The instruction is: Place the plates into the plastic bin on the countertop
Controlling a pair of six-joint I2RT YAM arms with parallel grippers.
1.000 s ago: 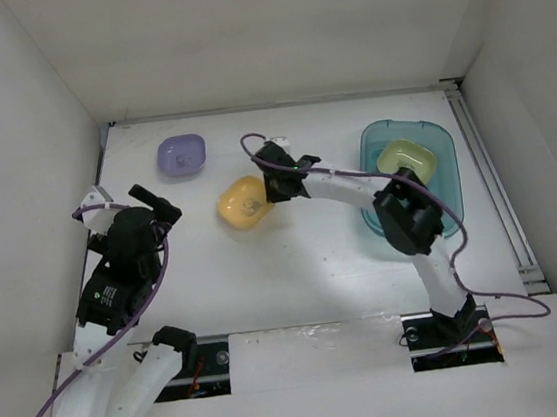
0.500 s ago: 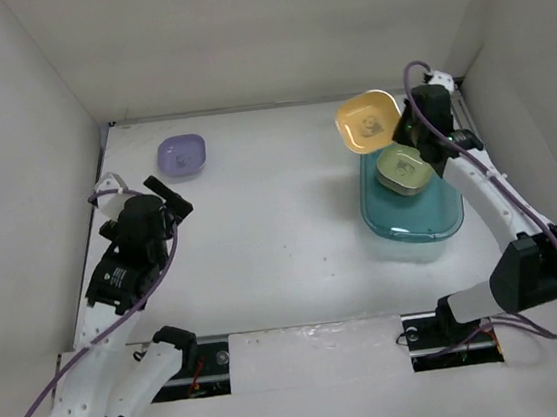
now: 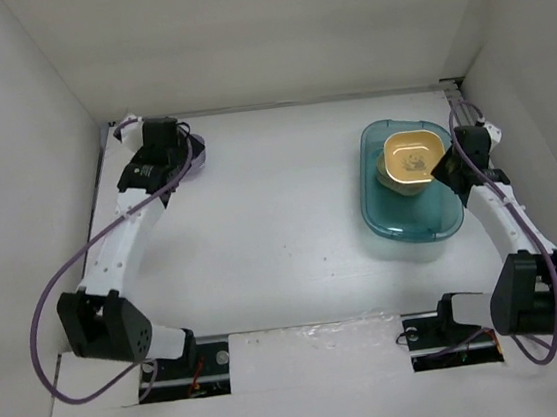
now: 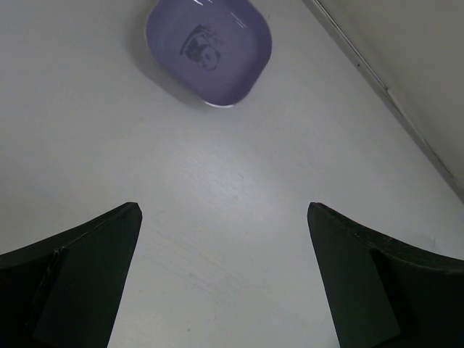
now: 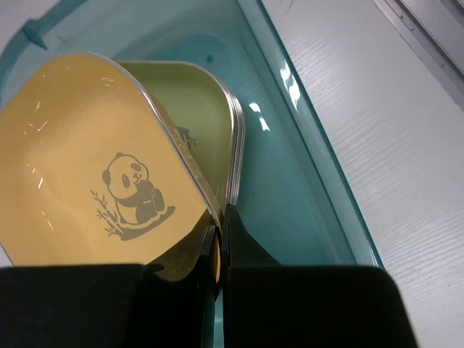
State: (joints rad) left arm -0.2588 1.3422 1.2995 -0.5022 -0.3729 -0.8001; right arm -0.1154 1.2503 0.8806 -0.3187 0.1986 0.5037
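Observation:
The right gripper turns slightly and opens beside the stack next, because the yellow-orange plate (image 3: 412,158) already sits over the green plate (image 5: 206,119) inside the bin.
A purple plate (image 4: 209,51) lies on the white countertop (image 3: 280,218) at the far left, ahead of my open, empty left gripper (image 4: 223,212). In the top view the left gripper (image 3: 176,152) partly hides that plate (image 3: 199,158). My right gripper (image 5: 221,233) is shut on the rim of a yellow-orange plate (image 5: 94,167) with a panda mark. It holds the plate tilted on a stack topped by a green plate (image 5: 206,119) inside the teal bin (image 5: 312,196). In the top view the right gripper (image 3: 446,165) holds this plate (image 3: 412,158) over the bin (image 3: 412,231).
White walls enclose the countertop on the left, back and right. A metal rail (image 3: 493,194) runs along the right edge, close to the bin. Both arm bases sit at the near edge.
The right arm has lowered the yellow-orange plate from above the bin's far corner onto the stack inside. The left arm has stretched out to the far left, up to the purple plate.

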